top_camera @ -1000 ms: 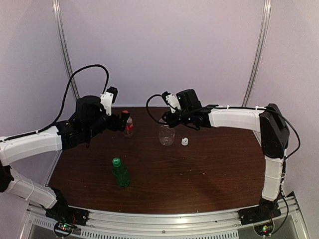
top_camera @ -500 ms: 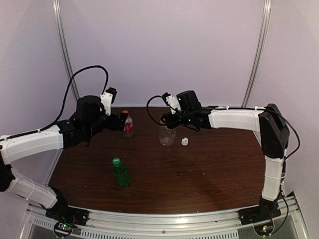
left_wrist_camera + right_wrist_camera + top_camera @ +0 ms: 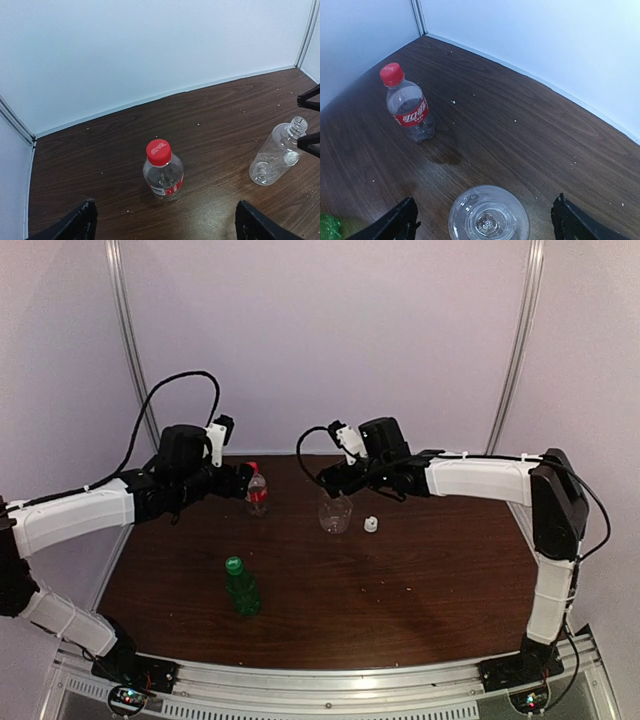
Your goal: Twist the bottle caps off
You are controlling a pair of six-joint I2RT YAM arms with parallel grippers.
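My left gripper is open and will next move outward and down until its fingers are on both sides of the red cap (image 3: 253, 467) (image 3: 158, 152). Then it will close on the cap, because the cap is still on its bottle.
The clear bottle with a red label (image 3: 257, 496) stands at the back left, its red cap (image 3: 158, 152) on. My left gripper (image 3: 240, 481) is open just left of it, and the bottle (image 3: 163, 175) stands ahead of the gap between the fingers (image 3: 83, 223). The wider clear bottle (image 3: 334, 512) stands uncapped; my right gripper (image 3: 336, 480) hangs open above it, the fingers (image 3: 405, 220) well apart on either side of the bottle (image 3: 488, 215). The white cap (image 3: 371, 524) lies on the table to its right. The green bottle (image 3: 241, 587) stands nearer the front, its green cap (image 3: 234, 564) on.
The brown table (image 3: 420, 590) ends at a white back wall (image 3: 330, 340) close behind both bottles. Metal uprights (image 3: 128, 340) stand at the back corners. A black cable (image 3: 170, 390) loops over the left arm.
My right gripper has opened, letting go of the wider clear bottle's neck, and has risen slightly. The left arm has shifted a little towards the red-capped bottle, still open.
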